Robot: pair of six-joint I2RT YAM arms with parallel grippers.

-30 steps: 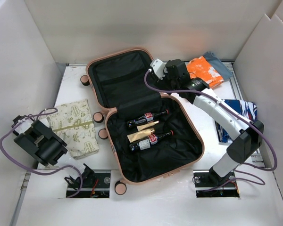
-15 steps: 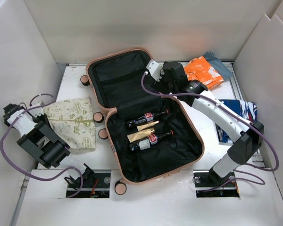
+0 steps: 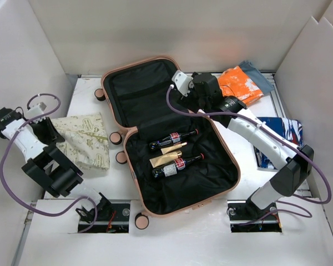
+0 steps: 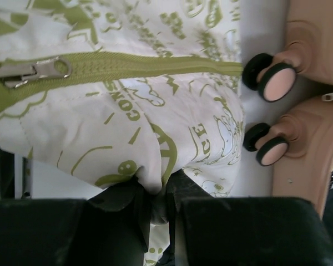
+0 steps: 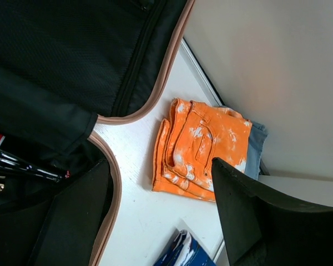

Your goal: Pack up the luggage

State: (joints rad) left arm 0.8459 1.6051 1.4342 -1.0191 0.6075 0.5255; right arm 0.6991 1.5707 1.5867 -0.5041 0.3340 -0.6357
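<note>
I will lift the pouch (image 3: 87,143) clear of the luggage's wheels and swing it to the luggage's near half, right of my left gripper in the top view. Then I will lower it and let go.
The luggage (image 3: 237,173) lies open in the middle, pale pink shell with black lining. Two dark bottles (image 3: 173,137) and a tan packet lie in its near half. A cream pouch (image 3: 87,143) with green print and a green zipper (image 4: 127,66) lies left of it. My left gripper (image 3: 46,131) is shut on a fold of the pouch's cloth (image 4: 155,191), at its left edge. My right gripper (image 3: 198,91) is open and empty above the lid's right rim. Folded orange jeans (image 5: 202,145) lie on the table beyond its fingers in the right wrist view.
The orange jeans (image 3: 241,83) lie on a grey garment at the back right. A blue printed item (image 3: 286,133) lies at the right. The luggage's pink wheels (image 4: 277,81) sit close beside the pouch. White walls enclose the table.
My left gripper has moved left and back with the pouch's edge in it, bunching the pouch. My right gripper has shifted slightly left over the lid's rim.
</note>
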